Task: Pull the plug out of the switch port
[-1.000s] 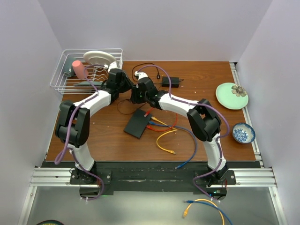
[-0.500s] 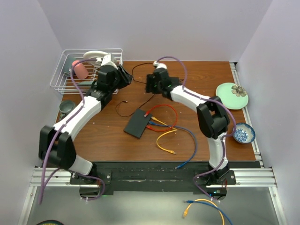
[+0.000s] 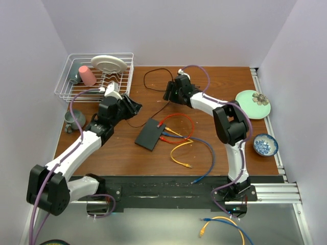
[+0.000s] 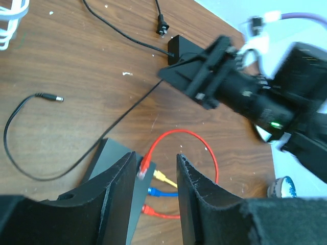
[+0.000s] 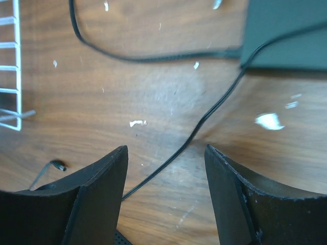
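Observation:
My right gripper should next lower onto the cord beside the small black adapter and close, as the thin black cord (image 5: 204,120) runs below it, between its open fingers.
The flat black switch box (image 3: 148,135) lies mid-table. Along the switch port (image 3: 161,131) on its right edge sit red, yellow and blue plugs. In the left wrist view the box (image 4: 108,154) and its upper red plug (image 4: 145,164) show below and between my fingers. My left gripper (image 3: 133,105) (image 4: 157,157) hovers left of and behind the box, open with nothing in it. My right gripper (image 3: 168,95) (image 5: 165,149) is open at the back, over the thin black cord (image 5: 204,120) beside the small black adapter (image 5: 286,33), holding nothing.
A wire dish rack (image 3: 76,87) with a plate and a pink cup stands at the back left, a grey mug (image 3: 73,118) in front of it. A green plate (image 3: 252,104) and a blue bowl (image 3: 265,145) sit at the right. Loose yellow (image 3: 180,159) and blue (image 3: 207,163) cables trail toward the near edge.
Both grippers were close together behind the box. The left arm has pulled back to the left; the right arm has moved to the back by the adapter and opened its jaws.

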You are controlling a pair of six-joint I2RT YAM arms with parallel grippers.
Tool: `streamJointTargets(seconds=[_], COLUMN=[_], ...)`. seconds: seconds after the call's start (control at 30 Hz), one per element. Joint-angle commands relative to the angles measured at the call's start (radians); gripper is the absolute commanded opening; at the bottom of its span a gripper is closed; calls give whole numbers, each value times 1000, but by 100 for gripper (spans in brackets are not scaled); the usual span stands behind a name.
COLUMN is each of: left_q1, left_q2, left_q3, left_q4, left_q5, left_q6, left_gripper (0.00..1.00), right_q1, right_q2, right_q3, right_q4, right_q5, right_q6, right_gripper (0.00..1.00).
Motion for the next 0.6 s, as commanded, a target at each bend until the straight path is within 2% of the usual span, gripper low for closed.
streamJointTargets(seconds=[0.0,0.23,0.33,0.47,0.5,0.53,0.57], left_q1=[-3,-3,-3,-3,-3,-1,-3], left_q2=[-118,-165,-171,-176,-176,-178,-181], left_q3=[-50,-113,-132,-147,-152,-155,-156], left_q4=[26,-12,-12,-18,-20,-21,-21], left_q5=[-6,-20,-45,-63,-67,-70,-73], left_q6=[-23,-15,-20,-17,-15,-15,-15], left_gripper=[42,42,42,42,42,42,42], right_q1=[0,-1,-5,-9,-9,-9,-11], right_q2=[47,142,176,239,238,229,200], right_q3=[-5,99,137,237,245,245,240], right_q4=[55,28,42,45,48,58,74], right_q5=[-41,-35,-43,-64,-63,-57,-54], right_q6=[73,85,90,93,90,88,85], right_gripper=[66,66,58,35,28,18,13])
